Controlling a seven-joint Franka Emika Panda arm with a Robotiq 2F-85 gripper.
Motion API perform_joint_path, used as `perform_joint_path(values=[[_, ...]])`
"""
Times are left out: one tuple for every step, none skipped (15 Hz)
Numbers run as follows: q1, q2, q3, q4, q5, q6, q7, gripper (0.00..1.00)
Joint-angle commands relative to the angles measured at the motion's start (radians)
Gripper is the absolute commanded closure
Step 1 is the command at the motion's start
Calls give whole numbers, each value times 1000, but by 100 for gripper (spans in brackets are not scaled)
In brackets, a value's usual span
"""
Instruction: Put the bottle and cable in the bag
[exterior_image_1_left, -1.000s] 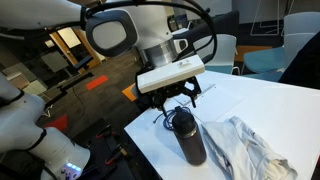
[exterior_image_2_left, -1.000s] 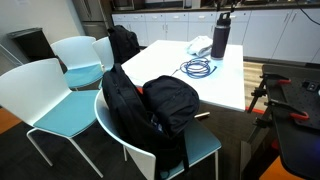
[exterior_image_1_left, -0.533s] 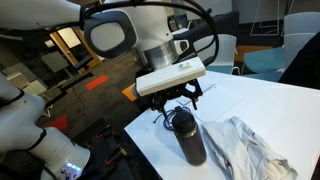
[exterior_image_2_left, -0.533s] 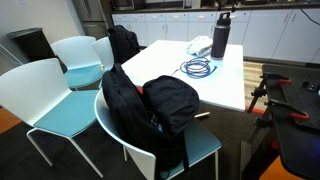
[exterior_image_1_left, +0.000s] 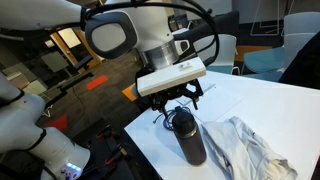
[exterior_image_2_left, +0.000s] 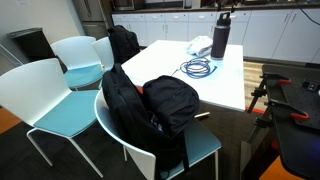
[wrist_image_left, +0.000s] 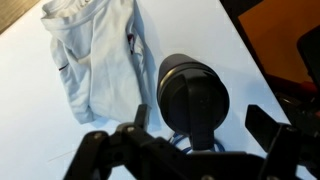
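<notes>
The cap already lies between my spread fingers, so my gripper needs to stay over the dark bottle and close both onto the sides of the black cap.
The dark bottle stands upright on the white table, next to the table's edge. My gripper hangs just above its black cap, open. In the wrist view the cap lies between the two spread fingers, and my gripper holds nothing. The blue-black cable lies in loose loops on the table in front of the bottle, and part of the cable peeks out behind the cap. The black bag rests on a chair at the table's near side.
A pale wrinkled fabric item lies right beside the bottle. Teal-seated chairs stand round the table, and another black backpack sits on a far chair. The table edge runs close to the bottle.
</notes>
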Motion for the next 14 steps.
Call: perform_joint_path(values=[[-13,20,18,17,8,24,14,0],[-13,22,19,18,8,25,14,0],[-12,25,20,17,6,29,16,0],[-12,28,20,17,4,31,18,0],[-12,30,21,16,3,35,21,9],[-12,30,23,14,1,39,14,26],[-12,33,23,14,1,43,17,34],[-13,35,24,15,2,43,18,41],[-14,37,26,16,4,43,17,51],[-14,39,26,17,5,41,17,58],[-15,40,27,18,6,40,16,64],[-15,40,28,18,7,39,16,73],[-15,40,28,18,7,38,14,80],[-15,37,29,18,8,37,12,88]])
